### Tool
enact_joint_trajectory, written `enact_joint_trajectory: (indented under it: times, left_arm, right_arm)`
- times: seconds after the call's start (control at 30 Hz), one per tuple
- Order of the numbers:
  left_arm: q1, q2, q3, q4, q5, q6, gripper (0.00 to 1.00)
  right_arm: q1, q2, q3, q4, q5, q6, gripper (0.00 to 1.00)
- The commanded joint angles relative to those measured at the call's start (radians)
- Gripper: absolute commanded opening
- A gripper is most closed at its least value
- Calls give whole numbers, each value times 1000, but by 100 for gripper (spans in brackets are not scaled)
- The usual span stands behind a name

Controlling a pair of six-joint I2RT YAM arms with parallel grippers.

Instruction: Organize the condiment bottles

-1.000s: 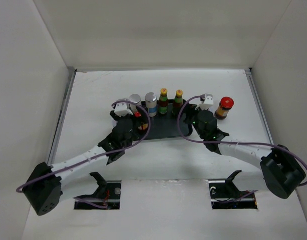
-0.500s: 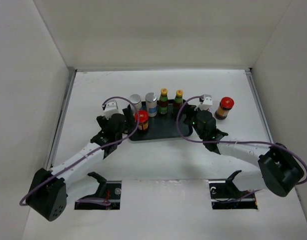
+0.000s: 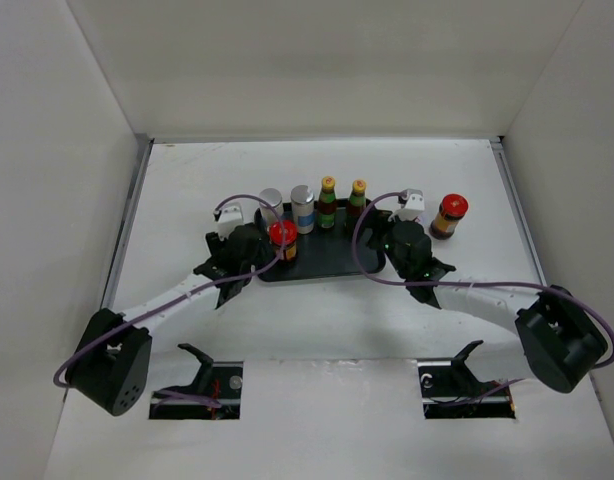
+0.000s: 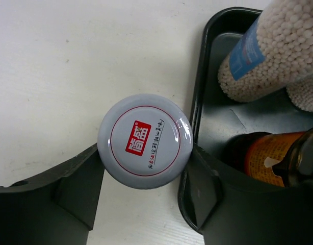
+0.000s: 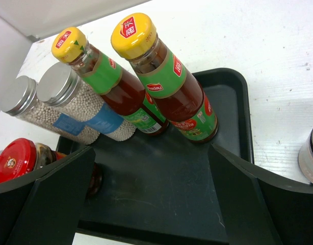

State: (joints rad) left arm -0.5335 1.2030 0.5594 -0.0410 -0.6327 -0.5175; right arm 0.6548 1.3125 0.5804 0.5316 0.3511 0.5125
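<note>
Next, my left gripper lifts across the tray's rim. It then lowers and releases on the tray's bare bottom beyond the red-capped jar, right of my left gripper in the top view.
My left gripper (image 3: 249, 243) is shut on a short white-lidded jar (image 4: 145, 141), which stands on the table just outside the left rim of the black tray (image 4: 197, 107). On the tray (image 3: 327, 262) stand two white shakers (image 3: 271, 203) (image 3: 303, 206), two yellow-capped sauce bottles (image 3: 328, 200) (image 3: 358, 200) and a red-capped jar (image 3: 282, 238). My right gripper (image 5: 151, 153) is open and empty, low over the tray's right half (image 3: 382, 232). A second red-capped jar (image 3: 449, 214) stands on the table to the right. Another short jar (image 5: 312, 153) shows at the right wrist view's edge.
White walls enclose the table on the left, back and right. The tray's raised rim (image 5: 245, 117) lies between my right gripper and the short jar beside it. Purple cables loop over both wrists.
My left gripper drew left off the tray, leaving the red-capped jar standing on it, then shifted slightly right to the tray's left end. The right arm has barely moved.
</note>
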Motion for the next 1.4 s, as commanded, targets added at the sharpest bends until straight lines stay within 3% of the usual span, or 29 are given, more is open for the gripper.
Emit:
enact_joint_trajectory:
  times: [0.0, 0.1, 0.37, 0.47, 0.63, 0.7, 0.8, 0.87, 0.97, 1.07, 1.37]
  left_arm:
    - [-18, -29, 39, 65, -84, 19, 43]
    - [-36, -97, 42, 63, -143, 46, 37]
    - [-133, -341, 181, 38, -219, 164, 36]
    - [-222, -335, 249, 73, -182, 186, 36]
    - [-338, -188, 356, 150, -58, 185, 37]
    - [-374, -119, 378, 196, -12, 182, 37]
    - [-401, -27, 405, 233, 31, 168, 37]
    - [-421, 35, 416, 260, 51, 165, 37]
    - [-429, 118, 415, 311, 61, 162, 37]
    - [-432, 191, 404, 339, 51, 160, 37]
    - [-403, 346, 338, 420, -4, 175, 37]
  right_arm:
    - [-2, 8, 30, 45, -1, 0, 100]
    - [-2, -5, 30, 44, -1, -9, 100]
    - [-1, -7, 27, 50, 3, -2, 100]
    - [-1, -13, 24, 50, 8, -3, 100]
    - [-7, -61, -8, 64, 45, 6, 99]
    - [-8, -99, -27, 70, 72, 11, 89]
    - [-30, -156, -68, 94, 136, 14, 57]
    - [-43, -191, -86, 87, 166, 37, 43]
    - [-76, -232, -119, 94, 189, 63, 37]
    - [-106, -237, -126, 82, 174, 106, 37]
    - [-110, -197, -106, 87, 111, 103, 53]
